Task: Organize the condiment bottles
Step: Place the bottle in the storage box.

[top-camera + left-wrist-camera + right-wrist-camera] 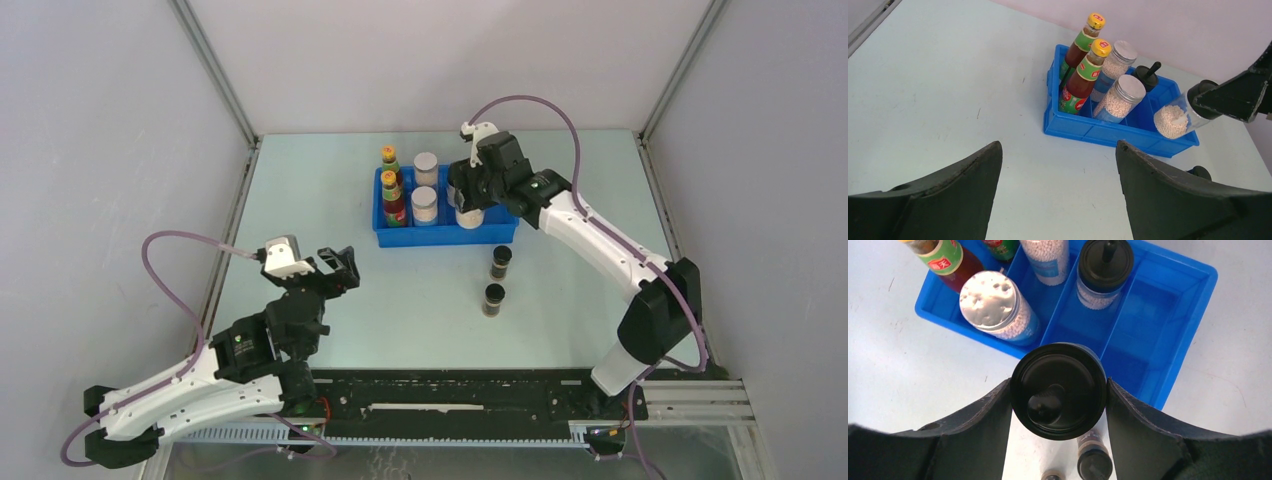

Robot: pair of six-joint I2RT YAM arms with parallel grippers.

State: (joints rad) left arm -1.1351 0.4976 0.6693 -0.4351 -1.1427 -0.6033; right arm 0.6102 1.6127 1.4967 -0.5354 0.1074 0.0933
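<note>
The robot's right gripper should next lower the jar it holds into the empty near half of the other black-lidded jar's section of the tray below and let go of it beside its match.
My right gripper (1058,382) is shut on a black-lidded pale jar (1058,397) and holds it tilted over the near right part of the blue tray (500,236). The held jar also shows in the left wrist view (1172,119). In the tray stand two red-labelled bottles (393,197), two silver-lidded jars (425,203) and another black-lidded jar (1104,267). Two tiny dark vials (501,262) (493,299) stand on the table in front of the tray. My left gripper (1058,146) hangs open and empty over bare table, well left of the tray.
The tray's right-hand compartments (1168,315) hold nothing. Grey walls close the table on the left, back and right. A black rail (450,395) runs along the near edge between the arm bases.
</note>
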